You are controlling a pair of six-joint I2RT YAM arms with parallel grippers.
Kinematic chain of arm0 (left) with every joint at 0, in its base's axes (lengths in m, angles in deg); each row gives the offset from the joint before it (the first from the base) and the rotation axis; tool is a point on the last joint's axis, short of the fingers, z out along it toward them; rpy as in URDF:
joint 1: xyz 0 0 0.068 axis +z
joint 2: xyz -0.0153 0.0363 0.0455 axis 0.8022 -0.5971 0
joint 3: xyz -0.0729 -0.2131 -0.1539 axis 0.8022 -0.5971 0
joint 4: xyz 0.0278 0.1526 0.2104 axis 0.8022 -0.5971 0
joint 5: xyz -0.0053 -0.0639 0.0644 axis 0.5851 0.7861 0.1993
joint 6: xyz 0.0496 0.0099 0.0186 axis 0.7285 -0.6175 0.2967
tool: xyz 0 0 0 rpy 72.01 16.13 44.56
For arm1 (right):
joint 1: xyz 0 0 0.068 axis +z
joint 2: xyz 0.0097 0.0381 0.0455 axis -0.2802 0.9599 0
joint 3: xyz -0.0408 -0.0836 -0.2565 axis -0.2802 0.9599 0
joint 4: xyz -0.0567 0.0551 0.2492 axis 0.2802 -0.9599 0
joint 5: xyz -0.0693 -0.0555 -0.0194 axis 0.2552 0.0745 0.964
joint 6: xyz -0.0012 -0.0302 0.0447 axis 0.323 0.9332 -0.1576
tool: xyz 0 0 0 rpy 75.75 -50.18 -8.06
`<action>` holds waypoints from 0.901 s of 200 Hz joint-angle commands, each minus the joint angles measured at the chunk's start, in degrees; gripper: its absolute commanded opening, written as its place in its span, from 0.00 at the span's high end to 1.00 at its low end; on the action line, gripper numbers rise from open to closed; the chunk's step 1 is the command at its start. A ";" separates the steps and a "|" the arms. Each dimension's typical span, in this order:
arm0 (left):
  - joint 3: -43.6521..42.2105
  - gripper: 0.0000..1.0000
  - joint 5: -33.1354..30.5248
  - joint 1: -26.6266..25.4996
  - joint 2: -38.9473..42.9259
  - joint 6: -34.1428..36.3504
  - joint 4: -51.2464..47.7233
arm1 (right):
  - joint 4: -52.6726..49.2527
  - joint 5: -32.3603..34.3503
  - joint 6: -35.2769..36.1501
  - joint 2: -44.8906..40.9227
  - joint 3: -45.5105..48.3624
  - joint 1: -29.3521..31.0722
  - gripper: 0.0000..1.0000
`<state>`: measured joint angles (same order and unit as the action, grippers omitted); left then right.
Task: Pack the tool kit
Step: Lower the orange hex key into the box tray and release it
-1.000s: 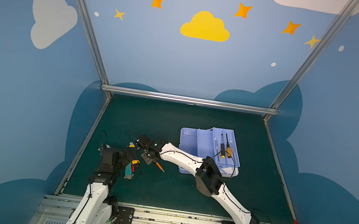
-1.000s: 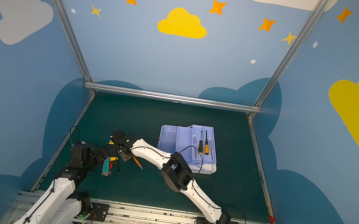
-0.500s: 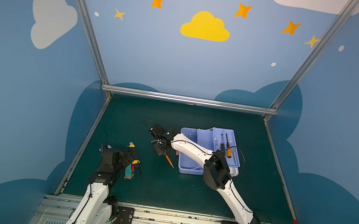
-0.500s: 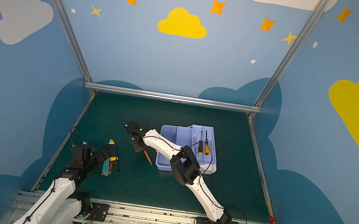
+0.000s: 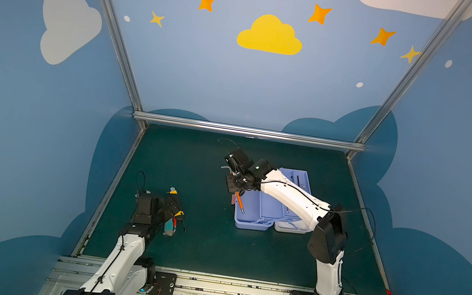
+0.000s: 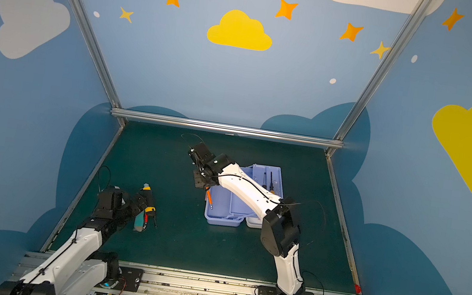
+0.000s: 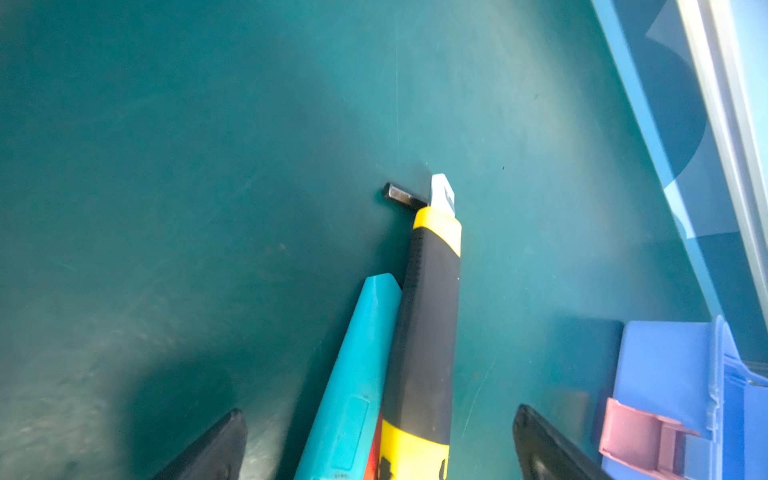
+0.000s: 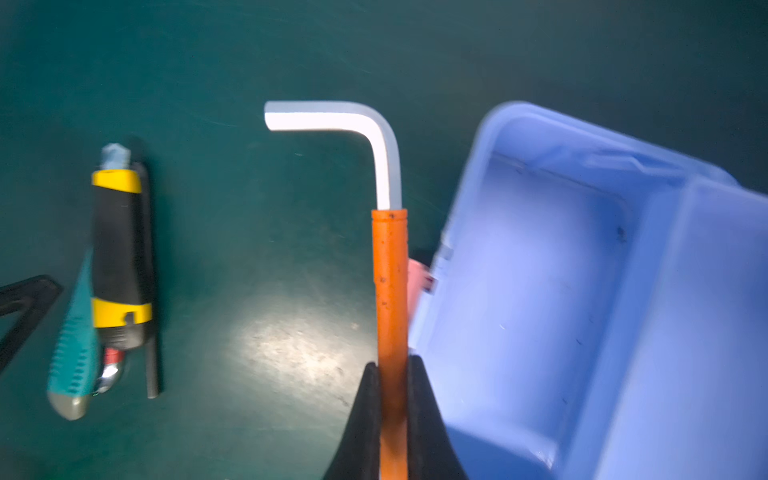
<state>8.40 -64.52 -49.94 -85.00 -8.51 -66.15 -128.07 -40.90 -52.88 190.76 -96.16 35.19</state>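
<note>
The wrench's bent end is hanging outside, so I should move my right gripper over the empty section of the tool kit by the pink latch, turn it in line and lower it to let go of the wrench.
The tool kit [image 5: 269, 212] [image 6: 225, 212] lies open on the green mat, its lavender-blue compartments facing up; two screwdrivers [image 5: 298, 182] [image 6: 270, 181] rest in its far compartment. My right gripper [image 5: 237, 187] [image 8: 391, 365] is shut on the orange wrench [image 8: 390, 291] [image 5: 239, 200], holding it over the case's left edge beside the pink latch [image 8: 417, 282]. The wrench's bent silver end points away from the jaws. My left gripper [image 5: 171, 208] [image 7: 379, 409] stands open, straddling the teal knife [image 7: 353, 374] [image 5: 169, 227] at the mat's left.
A yellow-and-black cutter [image 7: 428, 332] [image 8: 120, 253] and a thin black hex key [image 8: 151, 332] lie against the teal knife. The metal frame rail [image 5: 116, 188] borders the mat on the left, close to the left arm. The case's white shell [image 5: 289, 226] shows at its near side.
My right gripper has carried the orange wrench from beside the left gripper, rightward and back, to the case's left edge. The left arm has shifted a little, its elbow coming into view; its tools have stayed put.
</note>
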 commanded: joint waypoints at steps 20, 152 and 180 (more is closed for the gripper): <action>3.20 0.00 3.59 -0.40 -4.34 2.83 0.76 | 2.81 3.12 -5.91 -2.81 7.75 -2.62 1.00; 4.49 0.00 7.59 -0.74 -8.28 4.51 1.73 | 0.74 2.69 -11.47 7.63 4.57 -4.81 1.00; 4.44 0.00 8.05 -0.76 -8.09 4.78 1.64 | 0.05 2.36 -11.38 10.16 2.77 -4.97 1.00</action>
<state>11.62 -57.54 -50.51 -93.04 -4.97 -64.86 -127.02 -38.48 -63.61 199.04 -90.72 30.42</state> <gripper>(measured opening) 0.995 0.092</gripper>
